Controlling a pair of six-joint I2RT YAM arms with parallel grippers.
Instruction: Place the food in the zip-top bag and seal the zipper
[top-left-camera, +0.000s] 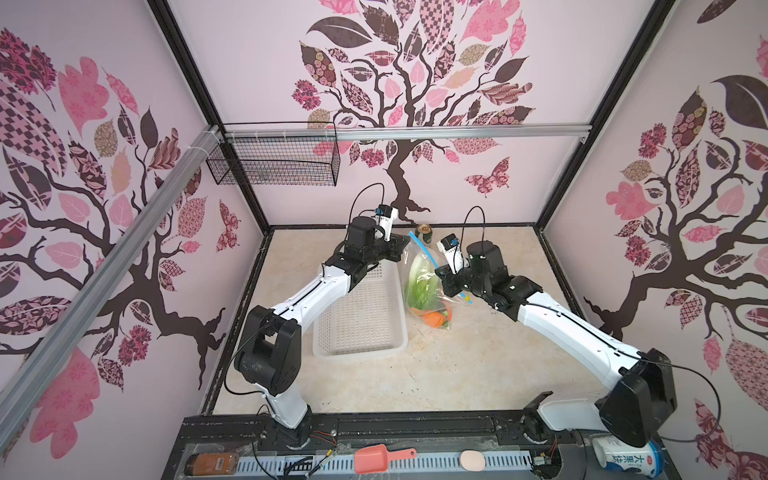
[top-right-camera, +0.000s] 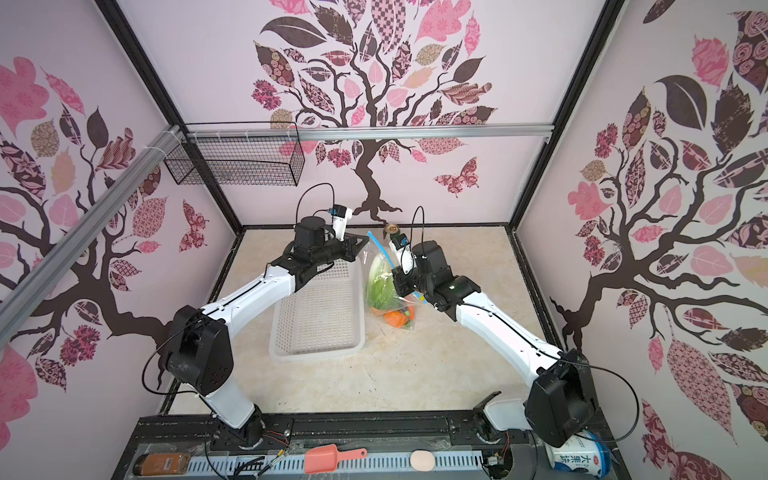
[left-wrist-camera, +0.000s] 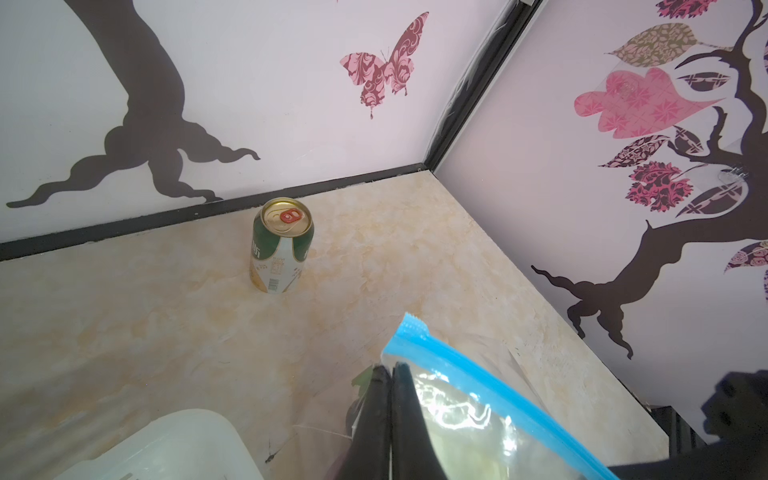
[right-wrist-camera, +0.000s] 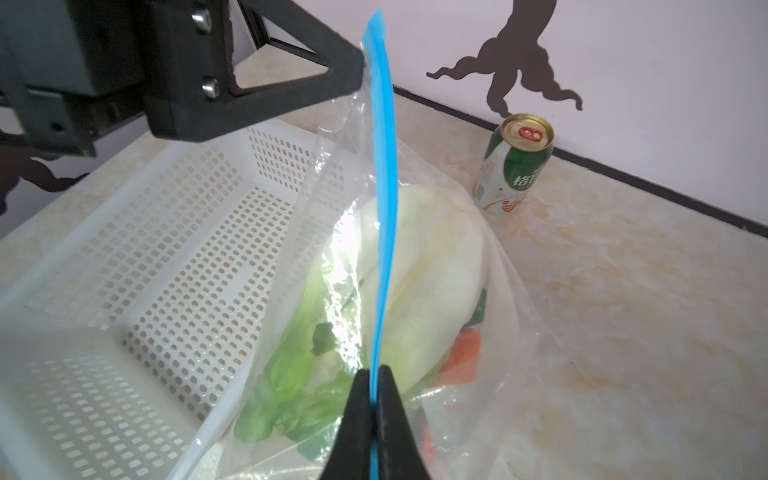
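Since the bag (top-left-camera: 428, 266) is held up off the table, I will lower my right gripper away from the basket to the bare tabletop and release the zipper.
The clear zip-top bag (top-left-camera: 428, 266) is held up off the table beside the basket, its blue zipper (right-wrist-camera: 384, 174) stretched taut between my two grippers. Inside it lies the food: green lettuce (right-wrist-camera: 299, 365) with a pale stalk, and an orange carrot (top-left-camera: 434, 319) at the low end. My left gripper (left-wrist-camera: 390, 368) is shut on the bag's plastic just under the zipper's far end (left-wrist-camera: 415, 336). My right gripper (right-wrist-camera: 376, 372) is shut on the zipper itself, the blue strip pinched between its black fingers. In both top views the left gripper (top-right-camera: 362, 243) holds the far corner and the right gripper (top-right-camera: 395, 276) the near part.
A white perforated basket (top-left-camera: 357, 353) stands empty left of the bag, under the left arm. A green-and-white drink can (top-left-camera: 424, 233) stands upright by the back wall. A black wire basket (top-left-camera: 274, 166) hangs on the back wall. Walls close off three sides.
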